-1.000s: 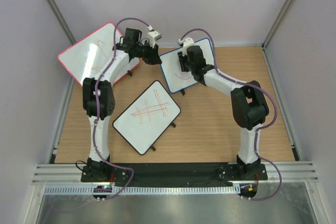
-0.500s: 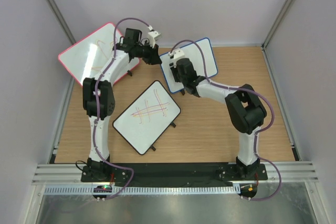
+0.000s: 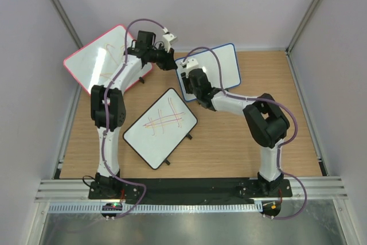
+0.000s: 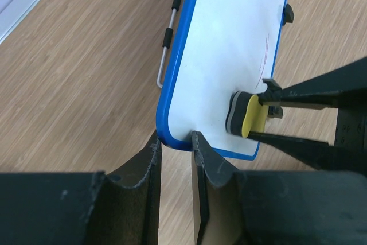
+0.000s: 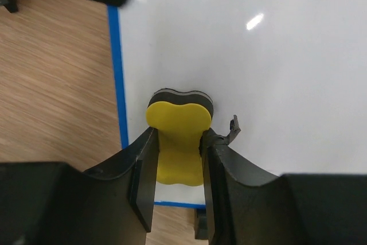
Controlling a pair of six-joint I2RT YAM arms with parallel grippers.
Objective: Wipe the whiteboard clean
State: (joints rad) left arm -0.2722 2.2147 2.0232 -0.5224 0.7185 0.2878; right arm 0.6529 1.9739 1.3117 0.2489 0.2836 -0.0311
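Note:
The robot will next wipe across the red stroke [image 4: 267, 50] with its right gripper, then move that gripper back and down to let go on bare tabletop to the gripper's right in the top view.
The whiteboard [image 3: 223, 64] has a blue frame and stands tilted at the back of the table. My left gripper [image 3: 173, 63] is shut on its left corner; in the left wrist view the fingers straddle the blue frame [image 4: 175, 142]. My right gripper [image 3: 189, 77] is shut on a yellow eraser [image 5: 179, 136] and presses its dark felt against the white surface [image 5: 258, 55] near the left edge. The eraser also shows in the left wrist view [image 4: 246, 116], close to the held corner. A faint red stroke [image 4: 267, 50] is on the board.
A pink-framed board [image 3: 106, 55] leans at the back left behind the left arm. A black-framed board [image 3: 160, 127] with crossed lines lies at the table's middle. A wire handle [image 4: 166, 44] sticks out of the blue board's edge. Walls close in the back and sides.
My right gripper has slid the eraser across the board from its middle to its left near corner. The left arm has stayed on the corner.

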